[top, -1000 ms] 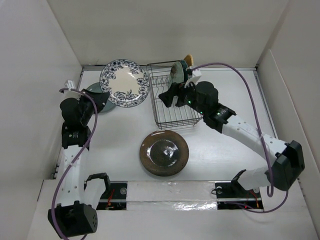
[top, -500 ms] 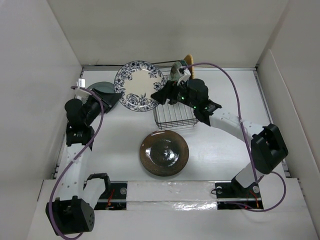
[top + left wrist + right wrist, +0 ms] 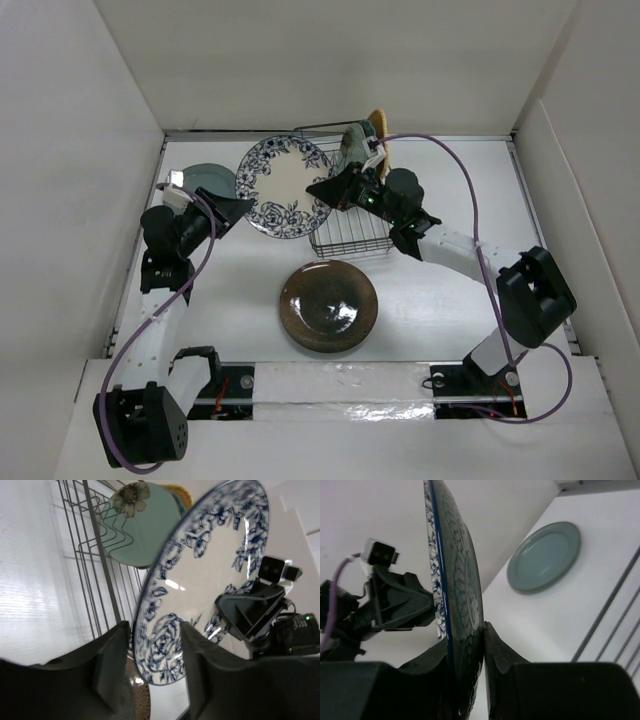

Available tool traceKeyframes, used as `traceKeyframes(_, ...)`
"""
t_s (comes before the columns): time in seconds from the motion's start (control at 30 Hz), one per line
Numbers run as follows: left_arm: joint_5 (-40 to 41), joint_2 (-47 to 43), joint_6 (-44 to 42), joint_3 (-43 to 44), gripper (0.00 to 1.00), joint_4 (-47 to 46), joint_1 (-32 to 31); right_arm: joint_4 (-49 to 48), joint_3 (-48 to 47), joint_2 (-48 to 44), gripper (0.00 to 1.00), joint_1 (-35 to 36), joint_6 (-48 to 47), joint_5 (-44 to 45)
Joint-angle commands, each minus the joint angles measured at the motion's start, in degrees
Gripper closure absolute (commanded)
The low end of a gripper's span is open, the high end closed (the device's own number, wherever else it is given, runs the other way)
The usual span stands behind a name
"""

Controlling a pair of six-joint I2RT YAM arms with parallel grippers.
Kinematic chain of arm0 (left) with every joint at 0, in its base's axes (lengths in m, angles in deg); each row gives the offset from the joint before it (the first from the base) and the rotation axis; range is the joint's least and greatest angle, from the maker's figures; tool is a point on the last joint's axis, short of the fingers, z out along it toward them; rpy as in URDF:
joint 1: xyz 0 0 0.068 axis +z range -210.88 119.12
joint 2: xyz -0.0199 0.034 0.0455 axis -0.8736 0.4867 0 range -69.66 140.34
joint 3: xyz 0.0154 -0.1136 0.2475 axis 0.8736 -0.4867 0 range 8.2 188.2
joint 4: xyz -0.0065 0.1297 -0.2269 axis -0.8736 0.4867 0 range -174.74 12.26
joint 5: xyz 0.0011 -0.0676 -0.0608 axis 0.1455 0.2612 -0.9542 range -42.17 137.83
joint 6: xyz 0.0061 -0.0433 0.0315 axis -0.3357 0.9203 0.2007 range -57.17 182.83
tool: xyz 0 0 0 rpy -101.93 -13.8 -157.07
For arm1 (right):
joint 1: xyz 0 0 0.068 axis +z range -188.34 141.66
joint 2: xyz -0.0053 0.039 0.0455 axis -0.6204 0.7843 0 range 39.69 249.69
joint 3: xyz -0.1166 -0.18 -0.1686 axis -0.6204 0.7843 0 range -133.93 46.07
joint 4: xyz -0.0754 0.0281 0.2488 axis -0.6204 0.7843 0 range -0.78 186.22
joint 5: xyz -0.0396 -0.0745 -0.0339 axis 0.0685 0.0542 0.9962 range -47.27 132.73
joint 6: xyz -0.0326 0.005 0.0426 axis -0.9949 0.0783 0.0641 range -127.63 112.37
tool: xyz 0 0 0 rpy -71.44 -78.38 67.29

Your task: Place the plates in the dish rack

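My right gripper needs to turn next, move outward and go down to let go of the plate, because the rack slot point(image 3: 336, 157) beside the mint plate is outward of the gripper and below it.
The white plate with blue floral pattern point(image 3: 283, 186) hangs tilted on edge just left of the dish rack point(image 3: 350, 236). My right gripper point(image 3: 467, 655) is shut on its rim at the rack side point(image 3: 327, 190). My left gripper point(image 3: 155, 675) is open, its jaws either side of the opposite rim with gaps showing point(image 3: 236, 208). A pale mint plate point(image 3: 145, 525) and an orange-tan plate point(image 3: 378, 124) stand upright in the rack. The glossy brown plate point(image 3: 328, 305) lies flat in front of the rack. A grey-green plate point(image 3: 545, 555) lies flat at the far left.
White walls close in the table on the left, back and right. The rack's near slots point(image 3: 95, 545) hold no plate. Purple cables loop over both arms.
The floral plate has travelled right toward the rack. My right gripper has closed on its rim, and my left gripper has opened off the other rim.
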State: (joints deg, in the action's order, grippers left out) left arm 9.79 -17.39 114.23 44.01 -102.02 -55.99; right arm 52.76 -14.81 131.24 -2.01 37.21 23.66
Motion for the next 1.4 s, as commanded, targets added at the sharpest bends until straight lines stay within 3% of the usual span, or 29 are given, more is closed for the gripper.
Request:
traceKeyframes(0.0,-1.78,-0.42,-2.96,3.38,0.56,-1.20,-0.58,-2.77,-1.60,-2.25,1.00,-0.13,-2.03,5.35)
traceKeyframes(0.07,0.59,-0.42,-6.11,4.87,0.33,0.92,-0.58,1.03,-2.92,-4.00,1.00,-0.13,-3.87,8.68)
traceKeyframes(0.17,2.80,-0.07,-8.58,6.37,0.26,3.30,-1.10,10.17,-7.22,-5.58,1.00,-1.27,-7.83,14.73)
traceKeyframes(0.27,3.59,1.25,-10.17,7.77,0.26,4.36,-2.59,15.71,-10.82,-6.29,1.00,-2.67,-10.38,18.96)
traceKeyframes(0.4,6.31,1.69,-13.95,8.22,0.30,6.29,-4.01,25.80,-17.67,-5.60,1.00,-2.68,-17.74,31.79)
traceKeyframes(0.47,4.83,2.13,-14.22,8.22,0.33,6.29,-4.53,28.98,-21.10,-4.28,1.00,-2.68,-20.57,39.59)
traceKeyframes(0.67,1.22,3.36,-13.78,7.08,0.41,5.32,-5.85,36.01,-34.54,3.71,1.00,-1.62,-31.72,52.27)
traceKeyframes(0.97,0.95,3.80,-13.43,7.34,0.43,5.41,-5.85,43.14,-49.05,15.22,1.00,-1.62,-40.88,56.08)
traceKeyframes(1.37,1.22,3.98,-12.73,6.73,0.45,4.62,-5.32,42.44,-47.84,19.37,1.00,-1.09,-41.41,55.72)
